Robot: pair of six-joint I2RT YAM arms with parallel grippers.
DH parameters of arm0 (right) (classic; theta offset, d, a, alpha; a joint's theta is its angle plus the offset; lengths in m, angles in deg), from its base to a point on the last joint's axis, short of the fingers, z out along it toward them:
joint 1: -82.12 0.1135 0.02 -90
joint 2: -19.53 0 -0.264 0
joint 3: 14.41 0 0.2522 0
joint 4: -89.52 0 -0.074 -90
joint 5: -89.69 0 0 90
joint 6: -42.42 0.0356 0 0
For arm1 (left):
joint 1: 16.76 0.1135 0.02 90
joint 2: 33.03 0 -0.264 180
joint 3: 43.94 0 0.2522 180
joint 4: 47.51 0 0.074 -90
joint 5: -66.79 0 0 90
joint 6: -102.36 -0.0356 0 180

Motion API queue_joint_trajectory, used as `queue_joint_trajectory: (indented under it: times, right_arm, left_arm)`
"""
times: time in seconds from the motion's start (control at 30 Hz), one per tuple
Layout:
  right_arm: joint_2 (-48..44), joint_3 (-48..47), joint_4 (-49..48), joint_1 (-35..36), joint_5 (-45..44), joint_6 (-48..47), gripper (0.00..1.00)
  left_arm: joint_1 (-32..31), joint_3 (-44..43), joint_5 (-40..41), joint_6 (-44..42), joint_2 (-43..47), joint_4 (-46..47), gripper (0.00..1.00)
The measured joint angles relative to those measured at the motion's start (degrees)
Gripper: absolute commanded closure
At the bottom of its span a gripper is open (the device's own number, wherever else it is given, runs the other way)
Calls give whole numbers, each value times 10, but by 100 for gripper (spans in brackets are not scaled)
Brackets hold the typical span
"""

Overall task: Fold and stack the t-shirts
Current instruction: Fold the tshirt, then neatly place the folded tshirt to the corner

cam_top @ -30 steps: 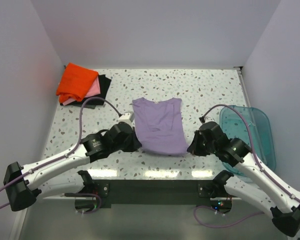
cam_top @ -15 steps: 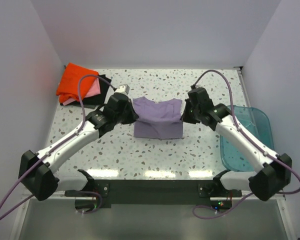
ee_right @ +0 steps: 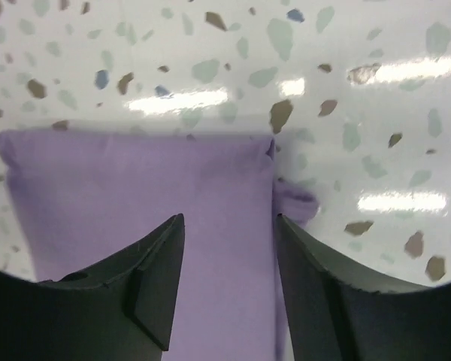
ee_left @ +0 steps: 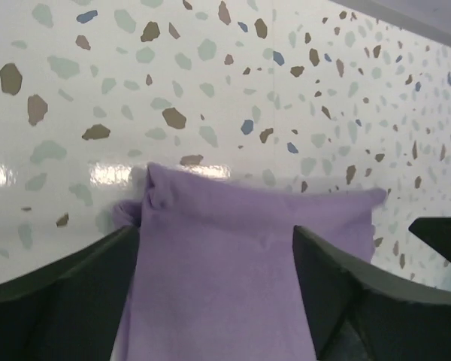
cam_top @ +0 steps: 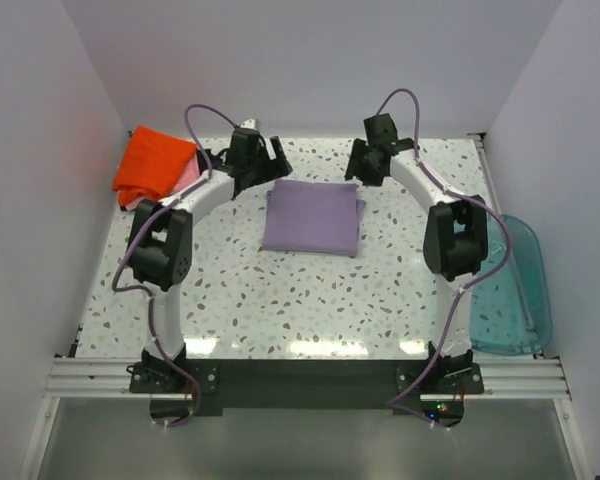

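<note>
Next, my left gripper draws back and down onto its stack-side edge [cam_top: 272, 206] [ee_left: 145, 259], below the gripper and nearer my base, as the t-shirt lies folded flat.
The lavender t-shirt [cam_top: 310, 218] lies folded into a flat rectangle at the middle of the table, a bit of sleeve poking out at its far right corner. My left gripper [cam_top: 276, 156] hovers open over its far left corner, and my right gripper [cam_top: 357, 166] is open over the far right corner. In the left wrist view the shirt [ee_left: 233, 263] lies flat between and below the spread fingers of the gripper [ee_left: 214, 233]. The right wrist view shows the same cloth [ee_right: 135, 195] under the open gripper [ee_right: 230, 219]. An orange shirt [cam_top: 154, 164] tops a folded stack with pink [cam_top: 187, 180] beneath, at the far left.
A translucent teal bin [cam_top: 512, 290] sits at the table's right edge. Both arms stretch far across the table, their cables arching above them. White walls close in the back and the sides. The speckled tabletop [cam_top: 280, 300] runs to the near edge.
Both grippers carried the shirt's near edge over to the far edge, folding it in half, then opened and let the cloth go. The arms now reach to the back.
</note>
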Motion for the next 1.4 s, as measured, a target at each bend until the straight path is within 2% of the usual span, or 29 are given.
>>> queue_joint_trajectory:
  times: [0.07, 0.2, 0.37, 0.57, 0.73, 1.0, 1.17, 1.4]
  right_arm:
    - [47, -37, 5, -13, 1, -9, 28]
    - [62, -38, 24, -28, -9, -18, 28]
    - [10, 16, 19, -15, -28, -17, 28]
    - [-60, 129, -3, 30, -37, -18, 27]
    - [-45, 163, -17, 33, -23, -28, 25]
    - [-20, 164, -28, 26, -34, -41, 24]
    - [-10, 164, -35, 24, -36, -42, 24]
    - [6, 160, -47, 9, -21, -42, 24]
  left_arm:
    - [18, -25, -23, -5, -45, 15, 3]
    - [48, -5, -34, -7, -50, 24, 6]
    - [63, 37, -14, -6, 2, 9, 11]
    - [60, 90, -36, -22, 46, 4, 5]
    - [60, 100, -73, -53, 37, -13, 3]
    - [56, 78, -131, -101, -35, -28, 4]
    - [43, 69, -144, -110, -49, -26, 11]
    - [-7, 5, -94, -114, -88, -62, 30]
